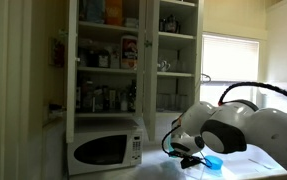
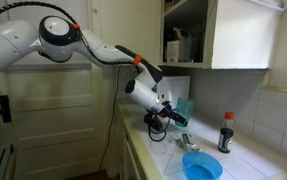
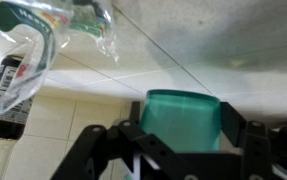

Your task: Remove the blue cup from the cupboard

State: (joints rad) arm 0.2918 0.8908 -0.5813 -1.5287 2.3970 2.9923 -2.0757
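Note:
The plain teal cup already hangs outside the cupboard point(image 2: 198, 35). Next, my gripper lowers slightly toward the white tiled counter below and releases the cup there.
The blue cup point(image 3: 181, 125) is a plain teal cup held between my gripper's two fingers point(image 3: 183, 150) in the wrist view. The gripper is shut on it above the white tiled counter. In an exterior view the gripper point(image 2: 170, 120) hangs low over the counter with a bit of teal showing at its tip point(image 2: 180, 119), below and outside the cupboard point(image 2: 198, 35). In an exterior view the tall white cupboard point(image 1: 133, 60) stands open with crowded shelves, and the arm point(image 1: 228, 128) hides the cup.
A brighter light-blue low round container point(image 2: 201, 166) sits on the counter in front of the gripper and shows in both exterior views point(image 1: 211, 160). A dark bottle point(image 2: 226, 132) stands by the wall point(image 3: 8, 95). A clear plastic bag point(image 3: 73, 20) lies nearby. A white microwave point(image 1: 105, 148) stands below the cupboard.

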